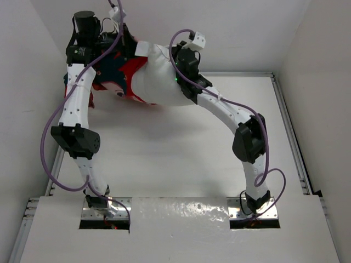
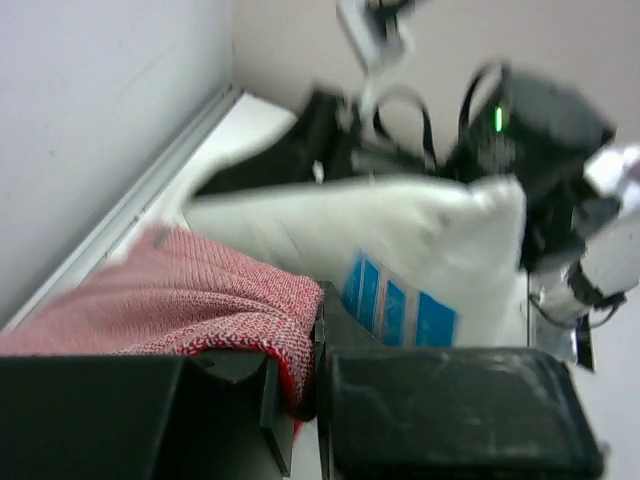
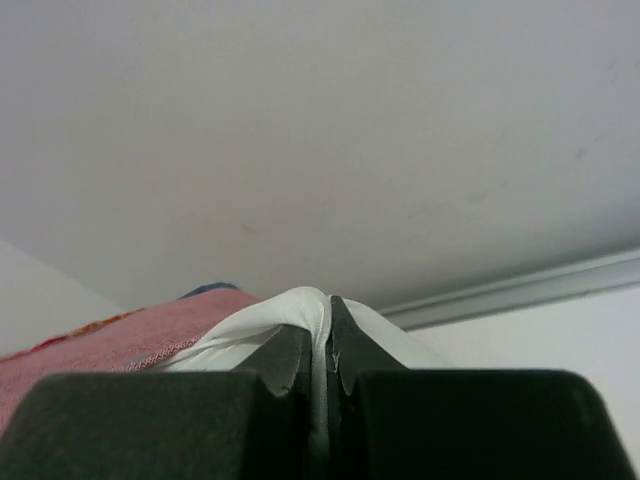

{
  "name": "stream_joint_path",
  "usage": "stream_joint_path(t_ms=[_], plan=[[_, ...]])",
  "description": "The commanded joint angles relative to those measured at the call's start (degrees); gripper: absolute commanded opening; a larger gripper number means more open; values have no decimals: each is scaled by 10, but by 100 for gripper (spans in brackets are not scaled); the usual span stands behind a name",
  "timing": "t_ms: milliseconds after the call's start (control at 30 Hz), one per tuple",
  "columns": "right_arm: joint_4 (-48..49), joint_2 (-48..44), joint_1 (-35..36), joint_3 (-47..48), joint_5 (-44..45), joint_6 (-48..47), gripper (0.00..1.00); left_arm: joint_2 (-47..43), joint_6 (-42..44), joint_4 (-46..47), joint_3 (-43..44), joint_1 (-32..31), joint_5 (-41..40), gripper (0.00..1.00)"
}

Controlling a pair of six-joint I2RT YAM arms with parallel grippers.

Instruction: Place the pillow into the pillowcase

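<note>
My left gripper is above the white pillow, which is to its right in the top view, so it next needs to lower the pillowcase's red fold over the pillow and release.
The plump white pillow [image 1: 159, 76] is lifted at the far end of the table, its left end against the red printed pillowcase [image 1: 118, 82]. My left gripper [image 1: 122, 46] is above the case. In the left wrist view it [image 2: 318, 350] is shut on a fold of the red pillowcase [image 2: 180, 300]. Just beyond, the pillow [image 2: 420, 230] shows a blue label [image 2: 400, 305]. My right gripper [image 1: 180, 59] is at the pillow's right end. In the right wrist view it [image 3: 325, 340] is shut on a ridge of white pillow fabric [image 3: 290, 310], with the pillowcase [image 3: 100, 350] to the left.
White walls stand close behind and to the left of the held fabric. A metal rail [image 1: 288, 137] runs along the table's right edge. Purple cables [image 1: 49, 142] loop off both arms. The arm bases [image 1: 104, 211] are bolted at the near edge.
</note>
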Motion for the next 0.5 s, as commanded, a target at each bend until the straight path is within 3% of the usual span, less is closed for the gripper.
stream_joint_path(t_ms=[0,33,167,267,300,367,467], plan=[[44,-3,57,-55,-65,171,0,-53,-303,416,-8,-37,115,0],[46,0,69,-58,-85,211,0,-43,-361,442,-20,-40,104,0],[41,-22,93,-104,-171,289,0,-16,-372,419,-53,-57,72,0],[64,-72,77,-227,-171,296,0,-14,-271,293,-85,-74,35,0],[46,-101,69,-278,-167,299,0,-11,-194,208,-84,-88,21,0],[23,-125,40,-328,-188,324,0,3,-128,135,-87,-101,-34,0],[6,-159,-15,-461,-287,348,21,42,-59,30,-95,-115,-106,1]])
